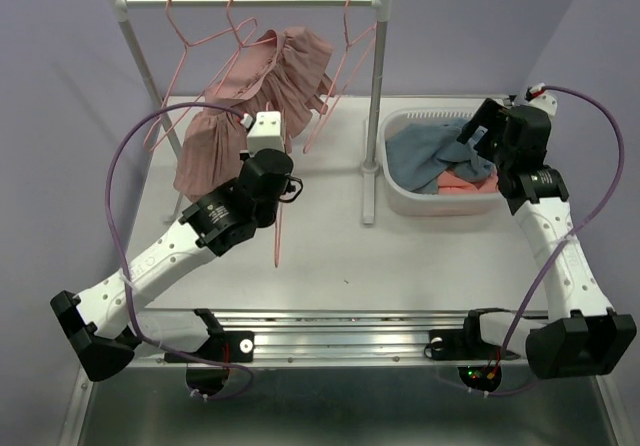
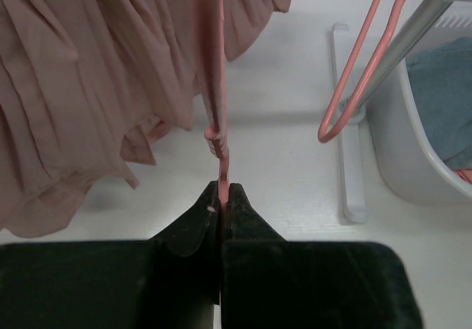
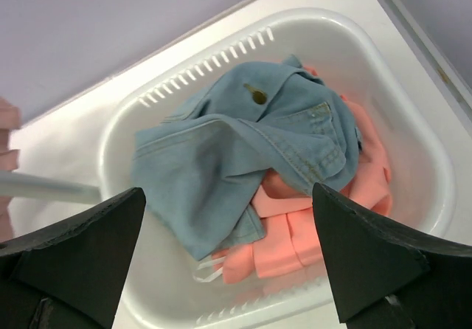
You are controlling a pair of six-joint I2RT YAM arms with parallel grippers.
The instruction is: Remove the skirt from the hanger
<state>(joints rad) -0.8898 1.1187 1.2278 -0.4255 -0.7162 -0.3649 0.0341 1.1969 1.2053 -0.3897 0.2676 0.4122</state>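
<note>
The rack bar's bare part [image 1: 302,1] is outward of my left gripper, so I should move that gripper outward next, hook the hanger over the bare part and let go.
The dusty-pink skirt [image 1: 245,101] hangs bunched from the rack rail [image 1: 260,1], reaching down at the left. It fills the left of the left wrist view [image 2: 81,100]. My left gripper [image 1: 285,188] is raised beside the skirt and shut on a thin pink hanger wire [image 2: 219,159], with the jaws [image 2: 223,196] pressed together on it. The wire also shows below the gripper in the top view [image 1: 278,234]. My right gripper [image 1: 482,138] hovers open and empty over the white basket [image 3: 125,133]; its fingers [image 3: 81,240] stand wide apart.
The basket [image 1: 400,181] holds a blue-grey garment [image 3: 228,159] on a coral-orange one [image 3: 310,233]. Other pink hangers [image 1: 345,76] hang on the rail, one near the right post [image 2: 354,100]. The rack's feet [image 2: 352,167] rest on the table.
</note>
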